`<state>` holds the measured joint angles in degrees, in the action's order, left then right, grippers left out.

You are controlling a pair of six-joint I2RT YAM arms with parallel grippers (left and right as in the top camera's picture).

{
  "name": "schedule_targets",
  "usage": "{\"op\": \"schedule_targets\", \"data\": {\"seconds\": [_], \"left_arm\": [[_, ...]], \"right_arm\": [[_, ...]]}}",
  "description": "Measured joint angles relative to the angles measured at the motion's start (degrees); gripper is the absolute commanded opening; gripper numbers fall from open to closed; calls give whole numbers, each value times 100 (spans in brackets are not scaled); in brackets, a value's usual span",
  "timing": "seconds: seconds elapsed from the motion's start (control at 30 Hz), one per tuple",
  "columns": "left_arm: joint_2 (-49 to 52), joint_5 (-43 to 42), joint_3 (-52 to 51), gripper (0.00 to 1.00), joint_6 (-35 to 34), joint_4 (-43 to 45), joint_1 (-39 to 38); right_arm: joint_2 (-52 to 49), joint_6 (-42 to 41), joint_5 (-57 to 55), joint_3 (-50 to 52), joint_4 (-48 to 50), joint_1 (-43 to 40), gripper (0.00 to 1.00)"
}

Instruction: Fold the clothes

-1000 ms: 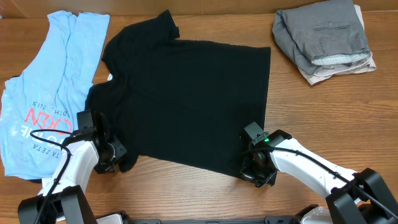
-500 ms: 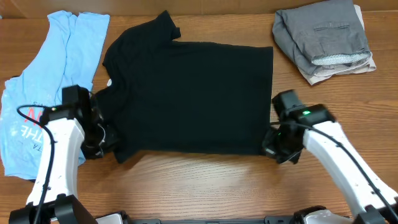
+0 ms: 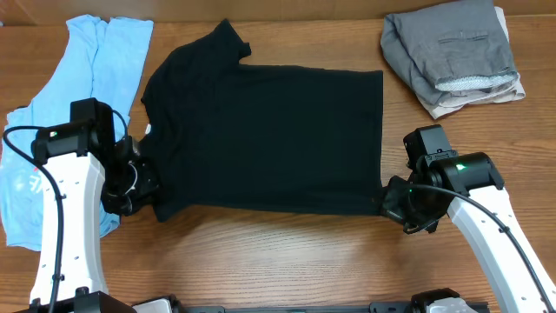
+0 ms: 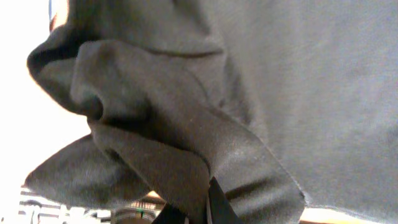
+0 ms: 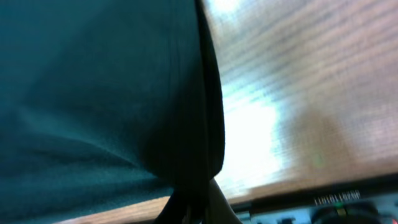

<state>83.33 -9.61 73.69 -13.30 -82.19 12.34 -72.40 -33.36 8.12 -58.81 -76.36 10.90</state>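
Observation:
The cloth is spread flat at the T-shirt's body by the neck [image 3: 198,130] [image 4: 305,68]. So my left gripper will carry the near sleeve outward onto it next and let go of the sleeve there.
The black T-shirt [image 3: 265,135] lies spread across the middle of the table, neck to the left, hem to the right. My left gripper [image 3: 149,193] is shut on its near left sleeve, whose bunched black fabric [image 4: 186,162] fills the left wrist view. At the shirt's near right hem corner my right gripper [image 3: 393,202] is shut on the cloth, and the dark hem edge [image 5: 208,124] hangs from the jaws over the wood. The light blue shirt [image 3: 91,74] with red lettering lies crumpled at the far left, partly under my left arm.
A folded stack of grey and beige clothes [image 3: 453,54] sits at the back right corner. Bare wooden table [image 3: 278,256] runs along the front edge between my two arms.
Both arms have lifted the shirt's near edge off the table, so the near edge is now held up between them. The left gripper moved left, the right one further right.

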Motion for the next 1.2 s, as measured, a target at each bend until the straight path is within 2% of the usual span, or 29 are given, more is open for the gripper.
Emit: {"op": "schedule_targets", "data": {"seconds": [0.3, 0.53, 0.9, 1.2], "left_arm": [[-7, 109, -122, 4, 17, 1408, -188], [-7, 479, -621, 4, -52, 2894, -225], [138, 557, -1185, 4, -92, 4610, -481], [1049, 603, -1189, 6, -129, 5783, -935]], "right_arm": [[-345, 105, -267, -4, 1591, -4, 4], [-994, 308, -378, -17, 2894, -2, 4], [-1814, 339, -612, -17, 3840, 0, 4], [-2098, 339, -944, -17, 4197, -4, 4]]}}
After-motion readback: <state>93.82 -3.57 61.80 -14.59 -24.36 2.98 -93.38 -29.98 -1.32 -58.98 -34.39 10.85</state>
